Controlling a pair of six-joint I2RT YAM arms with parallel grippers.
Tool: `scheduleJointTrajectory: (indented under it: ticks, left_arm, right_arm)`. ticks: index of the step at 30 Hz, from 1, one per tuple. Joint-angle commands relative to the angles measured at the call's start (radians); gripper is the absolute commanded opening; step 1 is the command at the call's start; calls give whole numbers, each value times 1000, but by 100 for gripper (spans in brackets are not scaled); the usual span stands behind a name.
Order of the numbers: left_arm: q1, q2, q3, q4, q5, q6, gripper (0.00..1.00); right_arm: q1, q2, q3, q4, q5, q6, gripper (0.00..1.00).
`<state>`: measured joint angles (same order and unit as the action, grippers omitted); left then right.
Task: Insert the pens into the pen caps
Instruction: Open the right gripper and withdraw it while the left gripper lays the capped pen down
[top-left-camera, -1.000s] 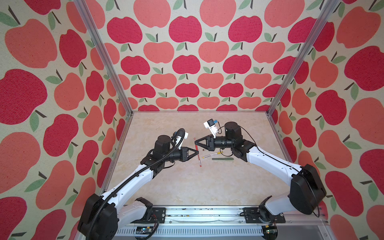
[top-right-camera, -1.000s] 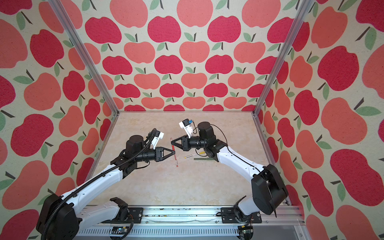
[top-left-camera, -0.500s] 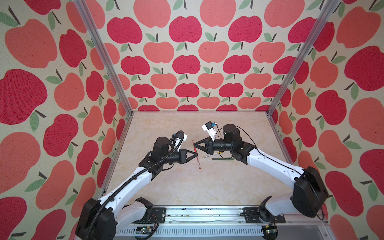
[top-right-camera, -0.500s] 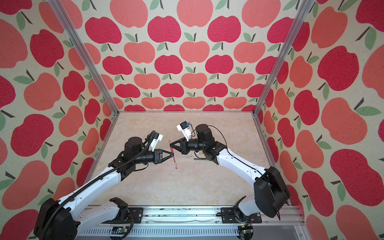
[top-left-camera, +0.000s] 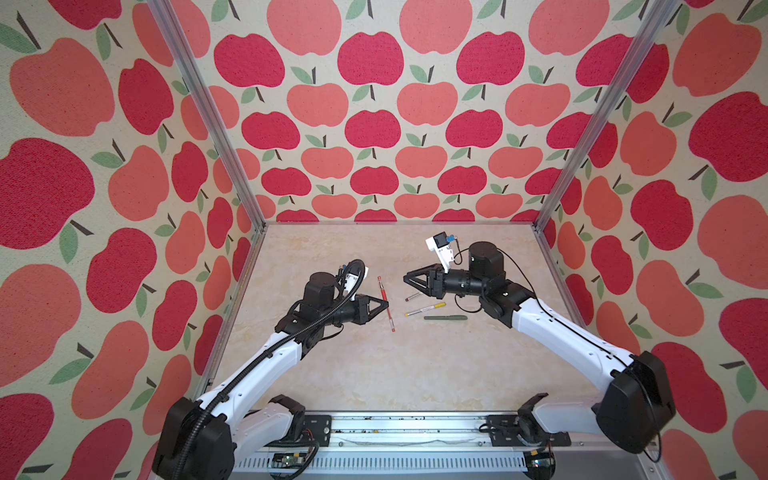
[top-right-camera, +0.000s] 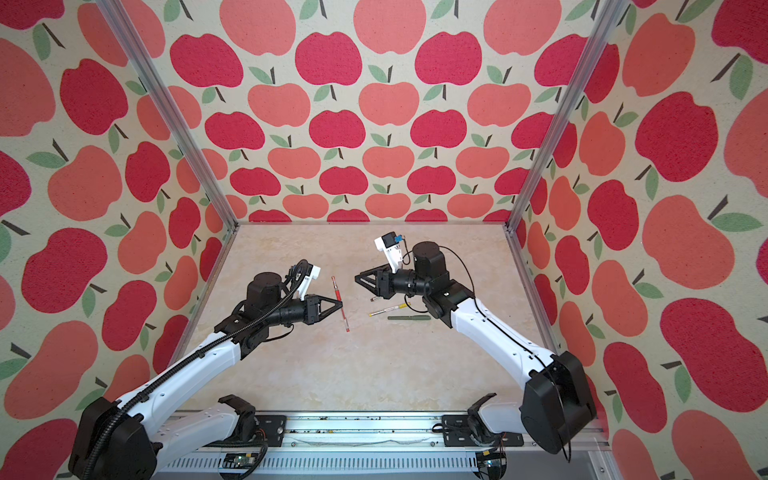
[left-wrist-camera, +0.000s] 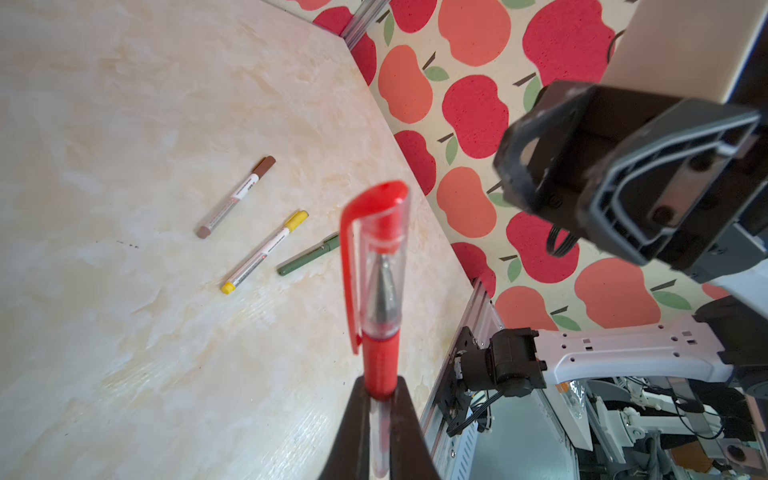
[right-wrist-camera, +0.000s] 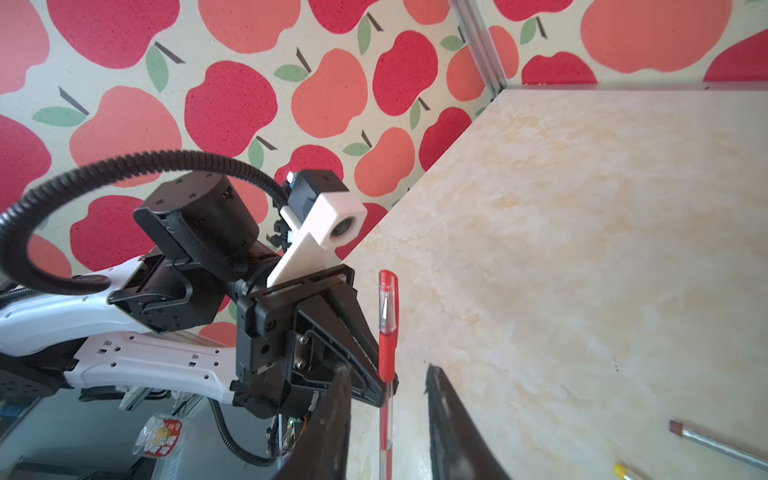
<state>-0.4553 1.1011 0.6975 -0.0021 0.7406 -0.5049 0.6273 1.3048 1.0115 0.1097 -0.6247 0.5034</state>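
Observation:
The capped red pen should go onto the bare tabletop between the dark green pen and the bar next, so I should turn my left gripper downward, lower it down and back to there, and release the pen.
My left gripper is shut on the clear red pen and holds it above the table. The red cap with clip sits on the pen's tip. Just right of the pen's capped end, my right gripper stands open with nothing between its fingers. Three more pens lie on the table under the right arm. They are a brown-ended one, a yellow-ended one and a dark green one. Each shows a cap of its own colour at one end.
Apple-patterned walls with metal corner posts enclose the marble-look table on three sides. A metal rail with both arm bases runs along the front edge.
My right gripper has opened and drawn back a little to the right, off the capped end of the red pen. The left gripper still holds the pen in nearly the same place.

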Motion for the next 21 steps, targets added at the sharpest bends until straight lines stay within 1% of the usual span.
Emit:
scheduleJointTrajectory:
  ticks: [1,6,8,13,16,21]
  left_arm:
    - [-30,56,61,-183,-22,146,0]
    - [-150,172,153,-338,-101,306,0]
    - [-203,237,198,-394,-138,367,0]
    - [-325,410,344,-554,-233,524,0]
    - [-389,539,456,-670,-290,619,0]
    - [-455,754,609,-821,-336,719,0]
  right_arm:
    - [-49,-58,-20,-54,118,2,35]
    - [-118,-108,-18,-237,383,-16,35]
    - [-162,-117,-20,-303,464,0,36]
    - [-260,-134,-31,-377,504,30,36]
    - [-299,-158,-54,-379,519,45,36]
    - [-335,-190,-87,-358,507,59,36]
